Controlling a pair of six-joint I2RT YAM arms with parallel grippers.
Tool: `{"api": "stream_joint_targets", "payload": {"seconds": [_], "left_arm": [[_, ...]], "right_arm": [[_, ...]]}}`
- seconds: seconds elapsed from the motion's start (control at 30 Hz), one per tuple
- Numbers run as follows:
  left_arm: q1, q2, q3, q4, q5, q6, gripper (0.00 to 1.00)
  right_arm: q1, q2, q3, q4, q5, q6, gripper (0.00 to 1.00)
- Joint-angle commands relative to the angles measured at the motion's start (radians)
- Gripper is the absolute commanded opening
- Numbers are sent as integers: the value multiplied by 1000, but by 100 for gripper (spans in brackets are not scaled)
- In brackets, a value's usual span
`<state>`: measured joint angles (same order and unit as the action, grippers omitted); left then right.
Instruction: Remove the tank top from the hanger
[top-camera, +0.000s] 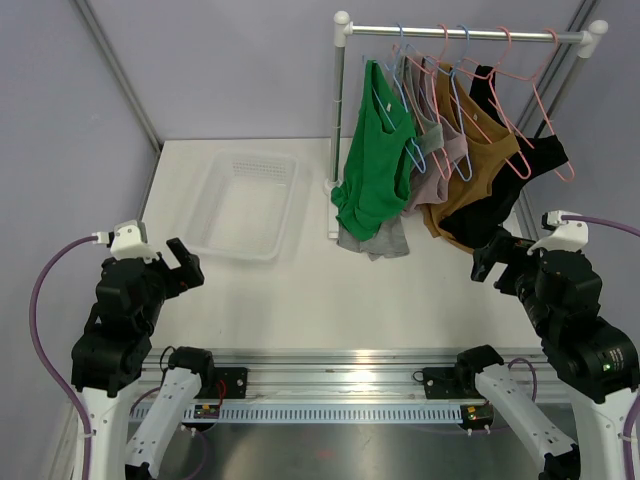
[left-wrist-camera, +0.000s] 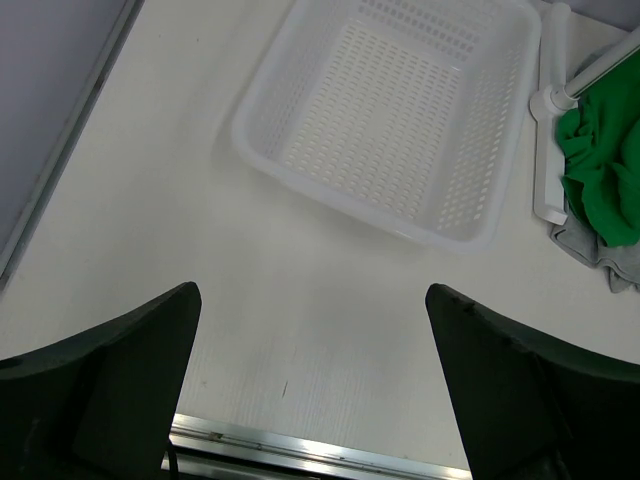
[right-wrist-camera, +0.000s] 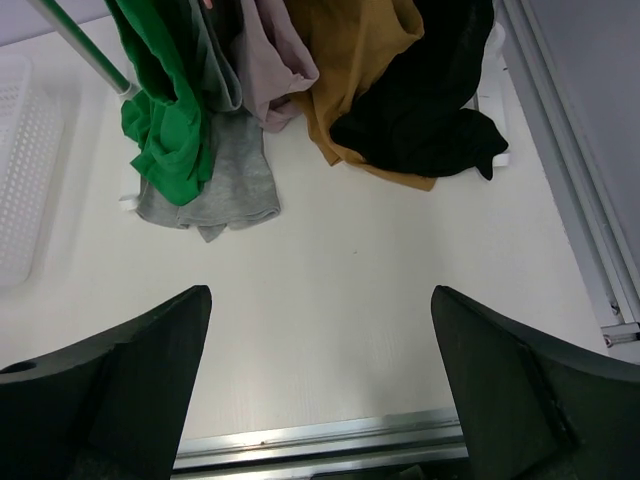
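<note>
My right gripper rises outward to the green top's blue hanger next, above and to its left in the top view, because that hanger is nearest the basket.
Several tank tops hang on pink and blue hangers (top-camera: 520, 75) from a rail (top-camera: 465, 34) at the back right: green (top-camera: 375, 160), grey (top-camera: 385, 238), mauve (top-camera: 445, 160), ochre (top-camera: 480, 160) and black (top-camera: 520, 170). Their hems rest on the table. In the right wrist view the green (right-wrist-camera: 165, 120), grey (right-wrist-camera: 225, 180), ochre (right-wrist-camera: 350, 60) and black (right-wrist-camera: 430, 90) tops show ahead. My left gripper (top-camera: 185, 265) is open and empty near the front left. My right gripper (top-camera: 495, 255) is open and empty near the front right, short of the black top.
A clear perforated plastic basket (top-camera: 245, 205) stands at the back left, also in the left wrist view (left-wrist-camera: 400, 120). The rack's white post (top-camera: 338, 120) and base stand between basket and clothes. A metal rail (top-camera: 330, 355) runs along the table's near edge.
</note>
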<state>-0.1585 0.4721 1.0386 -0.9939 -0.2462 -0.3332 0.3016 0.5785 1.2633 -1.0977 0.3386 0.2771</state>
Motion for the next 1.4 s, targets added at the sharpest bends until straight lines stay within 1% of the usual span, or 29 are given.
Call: {"api": "stream_joint_targets", "payload": {"seconds": [0.0, 0.03, 0.07, 0.2, 0.27, 0.33, 0.37, 0.43, 0.47, 0.53, 0.6, 0.63, 0.67, 0.7, 0.73, 0.77, 0.8, 0.87, 0.93, 1.03, 1.1, 1.13, 1.2, 1.27, 1.37], "left_arm": [[-4, -4, 1, 28, -21, -7, 99], [-4, -4, -2, 28, -21, -6, 99], [-4, -4, 0, 29, -21, -7, 99], [-4, 2, -6, 31, -18, -13, 99], [-4, 5, -5, 26, -16, -18, 99], [-4, 10, -3, 23, -16, -18, 99], [-4, 10, -2, 18, -16, -20, 99], [-4, 7, 0, 15, -19, -21, 99], [-4, 7, 0, 14, -22, -24, 99], [-4, 5, 1, 11, -21, -24, 99], [-4, 7, 3, 6, -12, -23, 99], [-4, 10, 5, 5, -8, -20, 99], [-4, 14, 8, 0, 1, -20, 99], [-4, 14, 9, -2, 8, -18, 99], [-4, 14, 9, -3, 22, -15, 99], [-4, 17, 9, -8, 30, -13, 99], [-4, 16, 9, -8, 36, -9, 99], [-4, 14, 11, -14, 47, -9, 99], [-4, 13, 11, -12, 50, -6, 99], [-4, 14, 11, -17, 59, -3, 99], [-4, 13, 9, -15, 67, -3, 99], [-4, 11, 8, -14, 77, -1, 99], [-4, 13, -2, -8, 93, -1, 99], [-4, 14, -9, -6, 119, -3, 99], [-4, 14, -20, -9, 145, -1, 99]], "right_arm": [[8, 6, 13, 35, -35, -9, 99], [8, 3, 10, 54, -58, -21, 99], [7, 6, 8, 67, -120, -27, 99], [7, 36, 11, 160, -285, -15, 99], [7, 93, 39, 215, -384, 4, 100], [8, 139, 74, 257, -433, 20, 100], [7, 191, 90, 295, -466, 23, 100], [7, 251, 162, 315, -464, 36, 99], [7, 308, 186, 324, -458, 33, 99], [7, 363, 258, 344, -426, 21, 99], [7, 460, 316, 351, -383, -2, 95], [8, 495, 385, 343, -371, -22, 89], [7, 565, 419, 344, -369, -38, 85], [7, 599, 451, 345, -366, -52, 81], [8, 638, 529, 331, -356, -76, 77], [8, 718, 574, 316, -354, -91, 74], [8, 757, 659, 300, -349, -116, 72], [8, 854, 724, 283, -345, -133, 70], [5, 912, 804, 277, -345, -156, 68], [5, 1065, 921, 263, -345, -187, 68], [5, 1125, 978, 256, -346, -205, 68], [4, 1156, 1031, 253, -345, -217, 66], [5, 1236, 1080, 252, -345, -231, 62], [5, 1312, 1160, 240, -345, -248, 56], [5, 1397, 1263, 219, -345, -266, 50]]}}
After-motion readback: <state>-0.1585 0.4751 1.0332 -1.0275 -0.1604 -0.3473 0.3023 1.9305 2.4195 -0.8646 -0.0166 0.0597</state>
